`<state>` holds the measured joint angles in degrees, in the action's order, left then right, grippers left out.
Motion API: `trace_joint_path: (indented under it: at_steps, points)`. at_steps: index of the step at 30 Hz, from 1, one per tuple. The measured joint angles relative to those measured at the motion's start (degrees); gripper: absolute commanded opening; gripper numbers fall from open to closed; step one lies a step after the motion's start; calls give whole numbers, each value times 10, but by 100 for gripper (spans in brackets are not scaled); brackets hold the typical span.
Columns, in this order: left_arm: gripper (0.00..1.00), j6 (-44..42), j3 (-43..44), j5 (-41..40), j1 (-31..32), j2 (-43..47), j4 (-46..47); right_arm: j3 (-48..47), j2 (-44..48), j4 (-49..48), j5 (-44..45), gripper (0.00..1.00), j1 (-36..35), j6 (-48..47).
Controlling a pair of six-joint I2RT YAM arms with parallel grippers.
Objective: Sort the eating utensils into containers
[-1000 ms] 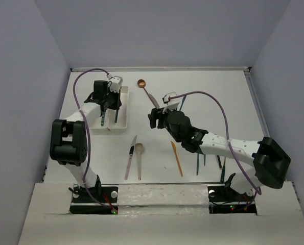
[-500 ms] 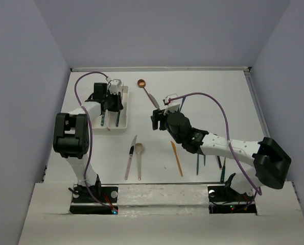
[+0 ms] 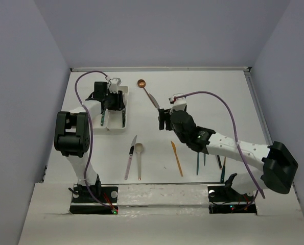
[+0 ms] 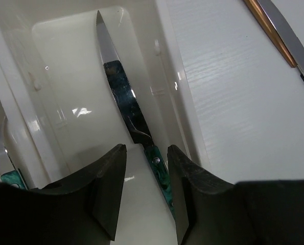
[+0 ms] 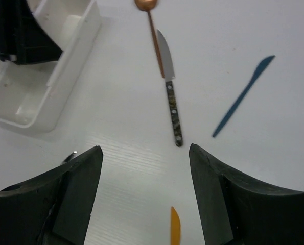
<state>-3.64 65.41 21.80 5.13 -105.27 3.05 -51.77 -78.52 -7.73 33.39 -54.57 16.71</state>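
I will swing my empty right gripper to the right in the top view, turn it and lower it onto the black spoon, because the spoon's handle can be seen beneath the arm.
Two white trays (image 3: pixel 116 127) sit side by side at the far left. My left gripper (image 3: pixel 112 101) hovers open over the right tray (image 4: pixel 168 87), its jaws (image 4: pixel 145 149) either side of a teal-handled knife (image 4: pixel 122 91) lying flat inside. Another teal-handled utensil (image 4: pixel 10 176) lies in the left tray. My right gripper (image 3: pixel 164 118) is open and empty (image 5: pixel 144 149) above bare table. Ahead of it lie a copper spoon (image 5: pixel 153 30), a dark-handled knife (image 5: pixel 172 107) and a blue knife (image 5: pixel 241 97). An orange knife (image 5: pixel 175 227) lies just below it.
A silver knife (image 3: pixel 130 157) and a beige spoon (image 3: pixel 139 159) lie at the front centre beside the orange knife (image 3: pixel 177 158). Several teal and dark utensils (image 3: pixel 199 163) lie under my right arm. The walled table edge runs along the back and sides.
My right gripper has shifted a little to the right, away from the trays. My left gripper has stayed over the trays, edging slightly farther back.
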Motion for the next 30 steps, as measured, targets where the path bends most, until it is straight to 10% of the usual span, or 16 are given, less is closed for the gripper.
trace_joint_path:
  at_steps: [9,17,30]
  points:
    - [58,-1,3,-4,0,41,-20,20,90,330,-89,77,194,102]
    - [64,-9,3,23,-1,145,-21,-45,63,607,-131,80,208,159]
    - [68,-56,-81,36,-29,282,-8,-75,-121,708,-134,73,315,172]
